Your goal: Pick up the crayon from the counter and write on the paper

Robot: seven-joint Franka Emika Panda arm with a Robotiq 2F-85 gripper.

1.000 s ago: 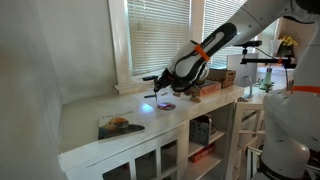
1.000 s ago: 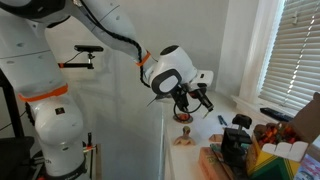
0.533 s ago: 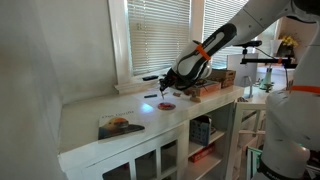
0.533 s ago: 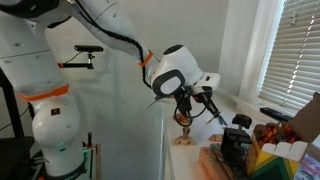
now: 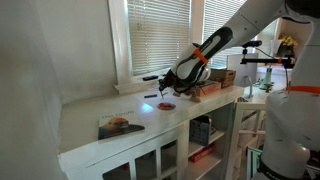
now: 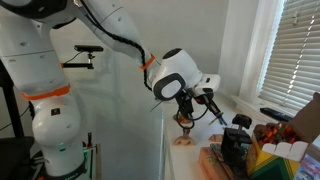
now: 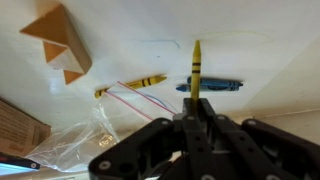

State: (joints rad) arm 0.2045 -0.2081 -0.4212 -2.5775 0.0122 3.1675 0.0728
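Note:
I should move my gripper to the right in the wrist view and down to the bare paper past the blue crayon, because that spot is clear, and then let go of the crayon.
My gripper is shut on an olive-yellow crayon that sticks out from between the closed fingers, tip towards the white paper. Thin blue and faint yellow lines are drawn on the paper. A yellow crayon and two blue crayons lie flat on it, near the held crayon. In both exterior views the gripper hangs low over the white counter, near the window.
A wooden block and a clear plastic bag lie beside the paper. A small red disc and a picture book are on the counter. Boxes and clutter stand at one end. Window blinds are behind.
The gripper has shifted slightly sideways and a little lower over the counter, still holding the crayon. Nothing else moved.

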